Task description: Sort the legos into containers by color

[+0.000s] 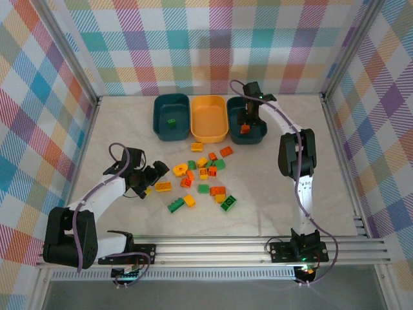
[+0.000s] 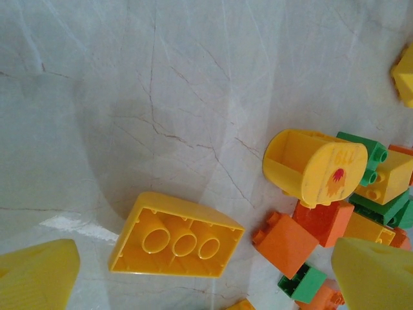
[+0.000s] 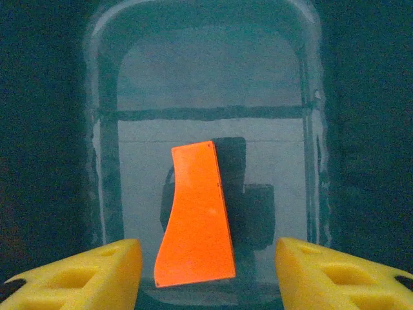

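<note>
The robot's left gripper will turn and lower over the upturned yellow brick (image 2: pixel 175 236) to close across the brick's narrower width, because its long side stretches from finger to finger.
A pile of green, yellow and orange-red legos (image 1: pixel 203 177) lies mid-table. My left gripper (image 1: pixel 153 175) hovers open at the pile's left edge. In the left wrist view its fingertips (image 2: pixel 39 274) straddle an upturned yellow brick (image 2: pixel 175 236) without touching it. At the back stand a teal tub (image 1: pixel 161 126) holding a green lego (image 1: pixel 171 121), a yellow-orange tub (image 1: pixel 208 132), and a second teal tub (image 1: pixel 258 137). My right gripper (image 1: pixel 247 116) hangs open over that second tub. An orange-red lego (image 3: pixel 195 216) sits inside it, free of both fingers (image 3: pixel 342 271).
Beside the yellow brick are a rounded yellow piece (image 2: pixel 314 166), an orange brick (image 2: pixel 287 242) and green bricks (image 2: pixel 303 283). Metal frame posts and checked walls ring the table. Bare marble surface (image 2: pixel 129 97) spreads to the left of the pile.
</note>
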Controlling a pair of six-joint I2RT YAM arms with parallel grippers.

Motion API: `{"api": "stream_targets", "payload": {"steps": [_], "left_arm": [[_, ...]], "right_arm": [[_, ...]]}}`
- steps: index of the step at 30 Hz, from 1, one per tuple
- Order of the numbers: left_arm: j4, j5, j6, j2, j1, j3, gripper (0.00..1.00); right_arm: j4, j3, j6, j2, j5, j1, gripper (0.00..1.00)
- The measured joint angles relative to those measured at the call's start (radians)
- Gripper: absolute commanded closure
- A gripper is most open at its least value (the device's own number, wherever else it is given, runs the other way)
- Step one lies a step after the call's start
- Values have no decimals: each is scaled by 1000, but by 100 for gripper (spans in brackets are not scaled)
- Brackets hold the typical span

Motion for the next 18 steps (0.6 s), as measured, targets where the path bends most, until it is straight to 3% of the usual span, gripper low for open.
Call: {"api": "stream_targets", "payload": {"steps": [6,12,18], "left_arm": [[-45,-10,-80,13,-25,14,0],[-99,-30,-326,13,-64,15,8],[-179,-75,-599,14,-130,34,13]], "right_arm": [[108,-295,16,-263,-19,4,42],[305,-716,79,-619,-27,47,42],[407,-995,116,-721,-39,77,43]]}}
